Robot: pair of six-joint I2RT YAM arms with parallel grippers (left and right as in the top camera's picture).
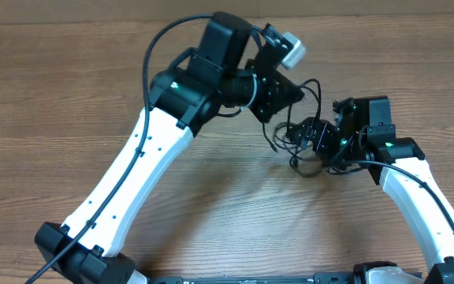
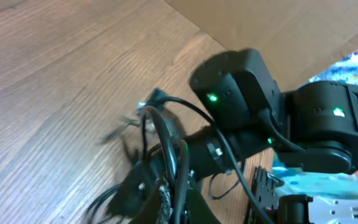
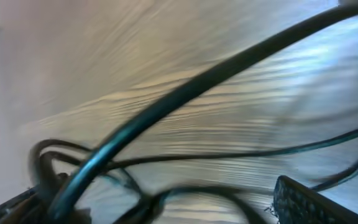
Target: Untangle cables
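Observation:
I need to lift my left gripper and carry the piece of black cable (image 2: 178, 163) to the left in the overhead view, then let it go over bare wood, because my right gripper crowds the tangle.
A tangle of thin black cables (image 1: 299, 136) hangs above the wooden table between my two grippers. My left gripper (image 1: 280, 101) reaches in from the upper left. In the left wrist view its fingers (image 2: 180, 200) are shut on a black cable strand (image 2: 178, 163) that rises from between them, with loops (image 2: 146, 124) beyond. My right gripper (image 1: 322, 139) is at the tangle's right side. In the blurred right wrist view its fingers (image 3: 166, 208) stand wide apart, with cable loops (image 3: 166, 99) crossing between and above them.
The right arm's black wrist (image 2: 247, 93) fills the middle of the left wrist view, close to my left gripper. The two arms nearly meet over the tangle. Bare wood table (image 1: 69, 95) spreads to the left and front.

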